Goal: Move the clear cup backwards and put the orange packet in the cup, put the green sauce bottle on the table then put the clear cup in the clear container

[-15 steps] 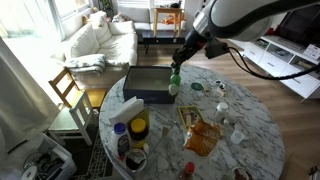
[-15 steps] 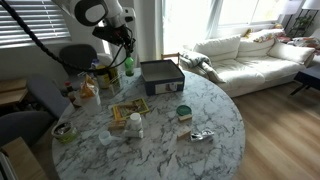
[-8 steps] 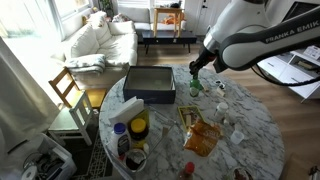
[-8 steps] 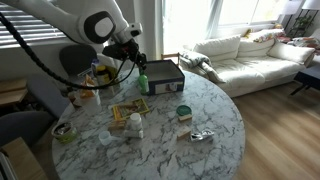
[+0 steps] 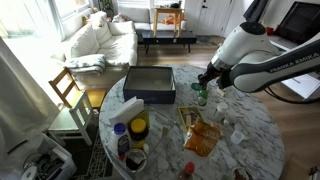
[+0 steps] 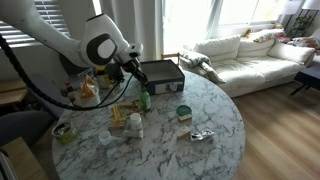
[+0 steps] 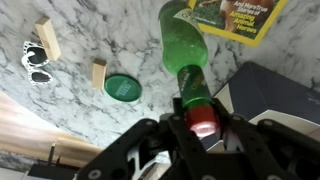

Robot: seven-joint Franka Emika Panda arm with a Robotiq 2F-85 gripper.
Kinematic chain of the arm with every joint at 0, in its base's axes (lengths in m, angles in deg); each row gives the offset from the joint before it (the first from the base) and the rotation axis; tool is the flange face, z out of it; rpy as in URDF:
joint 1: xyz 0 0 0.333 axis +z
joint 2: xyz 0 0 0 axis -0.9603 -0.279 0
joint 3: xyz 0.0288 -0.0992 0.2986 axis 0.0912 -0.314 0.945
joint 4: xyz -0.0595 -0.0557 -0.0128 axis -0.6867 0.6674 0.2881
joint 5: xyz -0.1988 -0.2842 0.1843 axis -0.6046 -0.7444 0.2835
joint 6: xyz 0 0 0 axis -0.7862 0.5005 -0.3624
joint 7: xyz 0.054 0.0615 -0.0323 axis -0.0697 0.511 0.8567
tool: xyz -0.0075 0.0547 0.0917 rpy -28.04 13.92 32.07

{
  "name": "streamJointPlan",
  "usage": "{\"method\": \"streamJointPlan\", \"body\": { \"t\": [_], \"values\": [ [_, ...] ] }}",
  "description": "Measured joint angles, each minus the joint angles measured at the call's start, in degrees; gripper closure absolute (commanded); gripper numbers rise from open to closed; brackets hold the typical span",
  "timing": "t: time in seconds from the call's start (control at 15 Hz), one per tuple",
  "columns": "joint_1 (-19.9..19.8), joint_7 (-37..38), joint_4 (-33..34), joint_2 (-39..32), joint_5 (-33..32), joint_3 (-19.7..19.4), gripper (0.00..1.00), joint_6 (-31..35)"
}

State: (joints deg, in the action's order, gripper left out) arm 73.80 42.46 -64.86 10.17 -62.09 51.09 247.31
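The marble tabletop lies open below, away from the dark tray. My gripper will next lower the upright green sauce bottle onto it and let go of the bottle's neck.
My gripper (image 7: 200, 128) is shut on the red-capped neck of the green sauce bottle (image 7: 182, 45). The bottle hangs upright with its base at the marble table (image 5: 255, 130), beside the dark tray; I cannot tell if it touches. It shows in both exterior views (image 5: 200, 96) (image 6: 145, 98) under the gripper (image 5: 206, 80) (image 6: 140, 78). The orange packet (image 5: 203, 138) (image 6: 88, 90) stands apart from the bottle, seemingly inside the clear cup, whose walls are hard to make out. A whitish see-through thing (image 5: 125, 108) at the table's edge may be the clear container.
A dark square tray (image 5: 150, 86) (image 6: 160, 75) (image 7: 285, 95) lies close to the bottle. A tan printed card (image 5: 188, 117) (image 7: 235, 15), a green lid (image 6: 184, 112) (image 7: 125, 87), two wooden blocks (image 7: 47, 40), a yellow-capped jar (image 5: 138, 127) and small bits lie around.
My gripper has carried the green bottle from the dark tray's edge out over the table and lowered it beside the tray. Nothing else has moved.
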Motion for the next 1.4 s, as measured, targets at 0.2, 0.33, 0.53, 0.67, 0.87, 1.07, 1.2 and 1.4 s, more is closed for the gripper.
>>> {"method": "streamJointPlan", "body": {
  "t": [0.2,0.33,0.53,0.67,0.87,1.07,1.2,1.4],
  "values": [
    [0.11,7.73,-1.4,-0.23,-5.72,-2.81,0.92,2.68],
    [0.17,11.12,-2.31,-0.32,-6.44,-3.37,0.92,2.73],
    [0.57,15.09,-3.9,-0.6,-6.52,-3.43,0.44,3.14],
    [0.83,17.29,-4.55,-0.83,-6.86,-3.47,0.36,3.53],
    [0.87,19.07,-4.42,-0.62,-7.31,-3.49,0.14,4.3],
    [0.96,18.98,-3.81,0.61,-8.22,-3.45,0.0,4.27],
    [1.36,17.9,-3.4,2.06,-8.61,-2.96,0.0,3.05],
    [2.14,13.51,-3.21,5.46,-4.89,-0.13,0.0,-1.96]
  ]
}}
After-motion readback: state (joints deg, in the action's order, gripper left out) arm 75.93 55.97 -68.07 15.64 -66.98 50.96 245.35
